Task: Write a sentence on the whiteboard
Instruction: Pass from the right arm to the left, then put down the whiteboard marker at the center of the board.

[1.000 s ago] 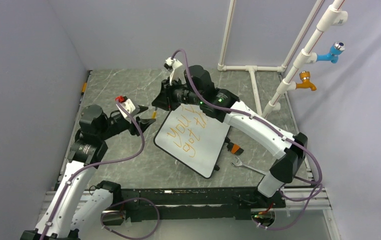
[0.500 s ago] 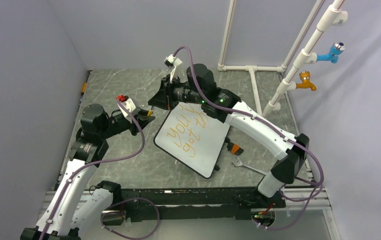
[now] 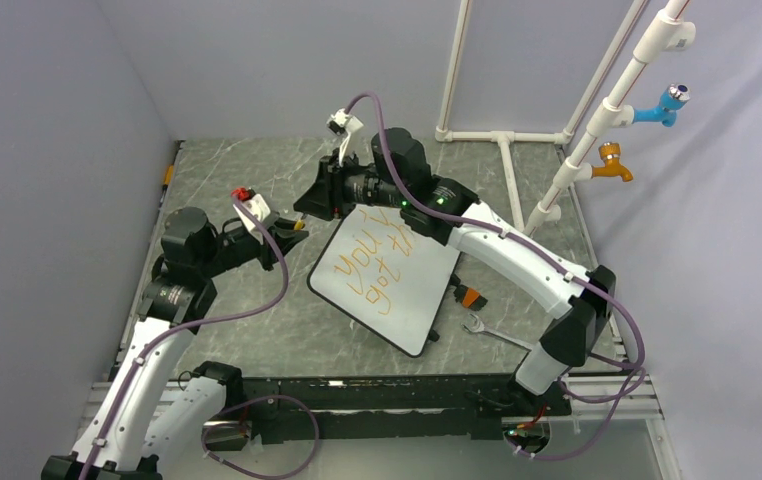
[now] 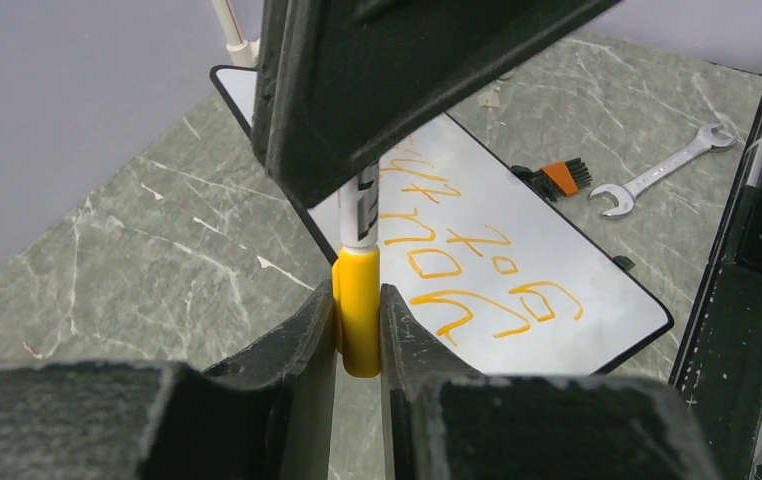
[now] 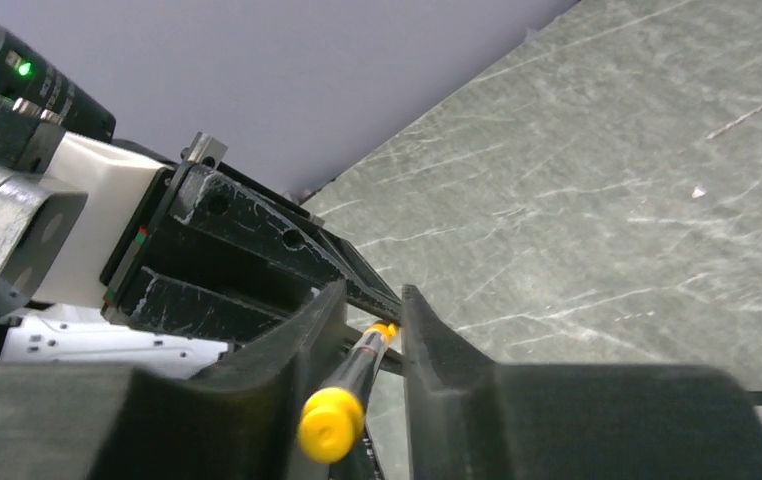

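Observation:
Next, my left gripper will draw back and down and release the marker, since the bare tabletop point(image 3: 294, 291) beside the board lies below the gripper and back from it.
The whiteboard point(image 3: 412, 305) lies tilted on the grey marble table, and the left wrist view shows it point(image 4: 577, 250) too. The sentence point(image 3: 369, 268) is orange handwriting in two lines; my right arm covers its far end in the top view, and more of the sentence point(image 4: 457, 265) shows from the left wrist. My right gripper point(image 3: 309, 208) point(image 5: 372, 292) is opening around the white barrel of a marker point(image 5: 362, 365), just left of the board's far corner. My left gripper point(image 3: 292, 232) point(image 4: 357, 297) meets it there, shut on the marker's yellow cap point(image 4: 357, 310).
A wrench point(image 3: 487, 330) and a small black-and-orange brush point(image 3: 467, 295) lie right of the board. White pipes carrying a blue tap point(image 3: 665, 105) and an orange tap point(image 3: 612, 165) stand at the back right. Grey walls close in the left and the back.
My left jaws have narrowed from wide apart onto the yellow cap. The right gripper shifted slightly up and left with the marker. The board has stayed put.

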`<state>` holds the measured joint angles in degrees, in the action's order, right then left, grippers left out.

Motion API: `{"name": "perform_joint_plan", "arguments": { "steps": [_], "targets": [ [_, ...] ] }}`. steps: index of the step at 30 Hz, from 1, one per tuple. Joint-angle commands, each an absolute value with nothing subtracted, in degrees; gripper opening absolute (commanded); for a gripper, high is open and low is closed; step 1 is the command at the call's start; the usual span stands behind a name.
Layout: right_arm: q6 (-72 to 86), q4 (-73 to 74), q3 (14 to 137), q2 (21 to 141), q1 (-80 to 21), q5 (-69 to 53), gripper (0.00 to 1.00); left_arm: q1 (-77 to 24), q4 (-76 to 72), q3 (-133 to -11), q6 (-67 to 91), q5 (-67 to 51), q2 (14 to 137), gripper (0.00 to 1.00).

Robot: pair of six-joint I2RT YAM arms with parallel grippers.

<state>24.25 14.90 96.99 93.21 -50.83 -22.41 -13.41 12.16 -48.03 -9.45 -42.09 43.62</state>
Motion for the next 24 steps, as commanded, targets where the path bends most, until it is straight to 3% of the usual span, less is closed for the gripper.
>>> {"name": "perform_joint_plan", "arguments": {
  "steps": [1, 4, 6, 15, 24],
  "targets": [
    [24.5, 15.0, 98.9, 94.0, -51.4, -21.7, 0.43, -13.5, 9.5, -49.6, -8.1, -42.0, 42.5, 0.00],
    [23.5, 16.4, 100.4, 93.9, -51.4, -20.1, 0.73, -13.6, 9.7, -49.3, -7.0, -40.1, 41.9, 0.00],
    [22.7, 17.5, 101.5, 93.7, -51.3, -18.8, 0.98, -13.6, 9.4, -48.8, -6.1, -39.4, 41.3, 0.00],
    [19.5, 18.8, 103.6, 89.5, -51.2, -11.3, 1.00, -13.6, 12.3, -43.6, 3.5, -29.6, 36.8, 0.00],
    [17.1, 16.6, 98.1, 84.2, -50.9, -4.5, 1.00, -13.6, 21.9, -36.2, 15.7, -13.5, 25.8, 0.00]
  ]
}}
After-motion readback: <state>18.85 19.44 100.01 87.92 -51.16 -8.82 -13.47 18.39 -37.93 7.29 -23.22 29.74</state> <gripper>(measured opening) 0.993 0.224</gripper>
